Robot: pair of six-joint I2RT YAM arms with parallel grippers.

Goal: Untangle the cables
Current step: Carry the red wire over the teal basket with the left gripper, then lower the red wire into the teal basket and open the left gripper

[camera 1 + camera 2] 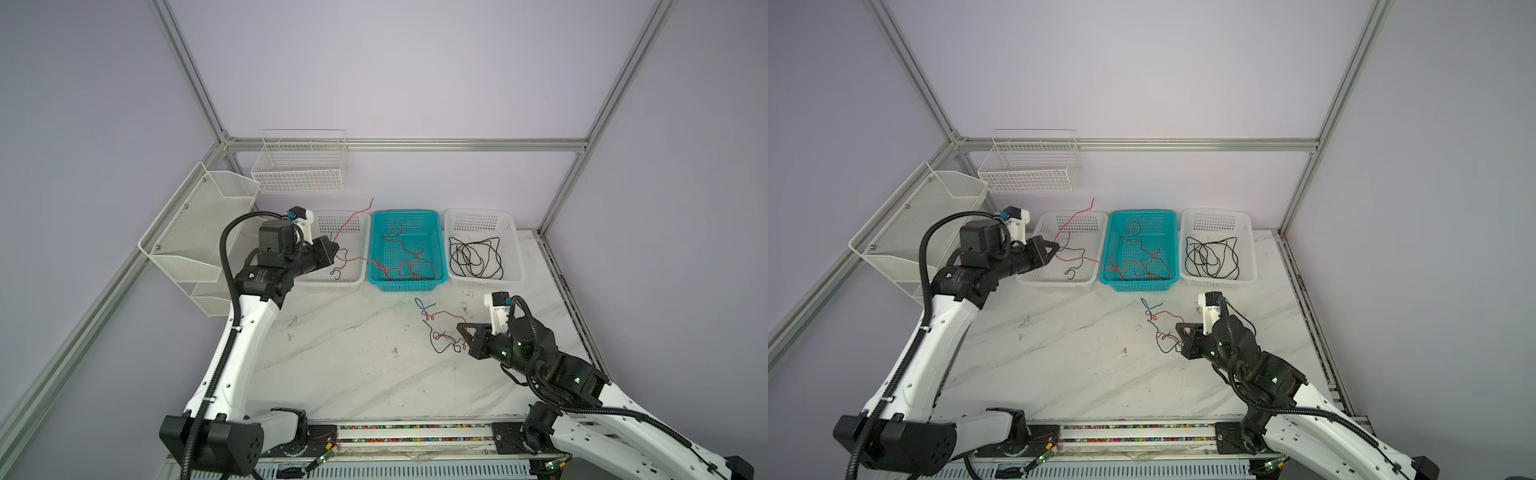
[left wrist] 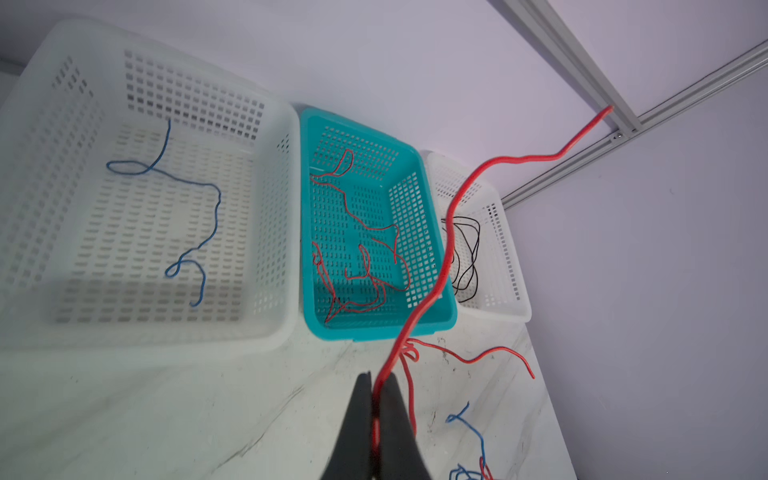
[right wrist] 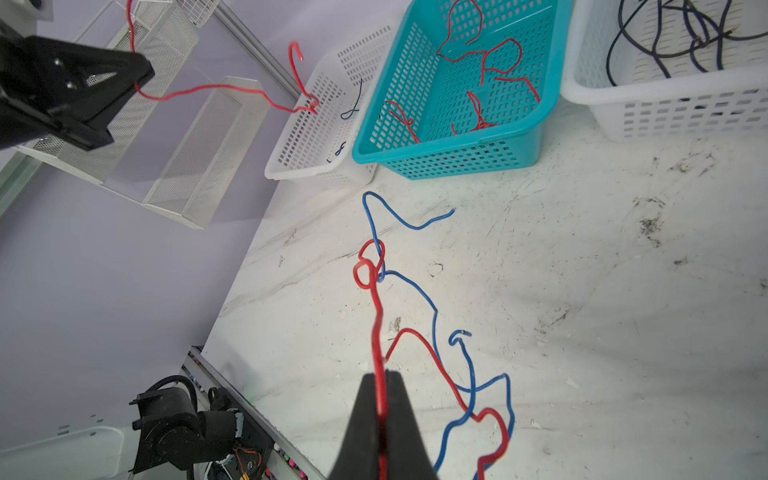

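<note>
My left gripper moves outward and across above the teal basket (image 1: 407, 286) (image 2: 364, 232) next, lowers and releases the red cable, since other red cables already lie in there.
My left gripper (image 1: 336, 249) (image 2: 376, 380) hangs over the left white basket (image 1: 345, 283), shut on a red cable (image 2: 446, 257). One end of that cable sticks up in the air and the rest trails down towards the teal basket (image 1: 407, 286). Low over the table, my right gripper (image 1: 461, 328) (image 3: 382, 374) is shut on another red cable (image 3: 376, 316), which is knotted with a blue cable (image 3: 434, 316). A blue cable (image 2: 216, 208) lies in the left basket, several red cables (image 1: 409, 266) in the teal one, and black cables (image 1: 476, 257) in the right white basket (image 1: 484, 284).
White mesh racks (image 1: 195, 232) are fixed to the left wall, beside my left arm. A wire basket (image 1: 299, 166) hangs on the back wall. Aluminium frame rails (image 1: 557, 266) run along the table's right edge. The three baskets stand in a row at the back.
</note>
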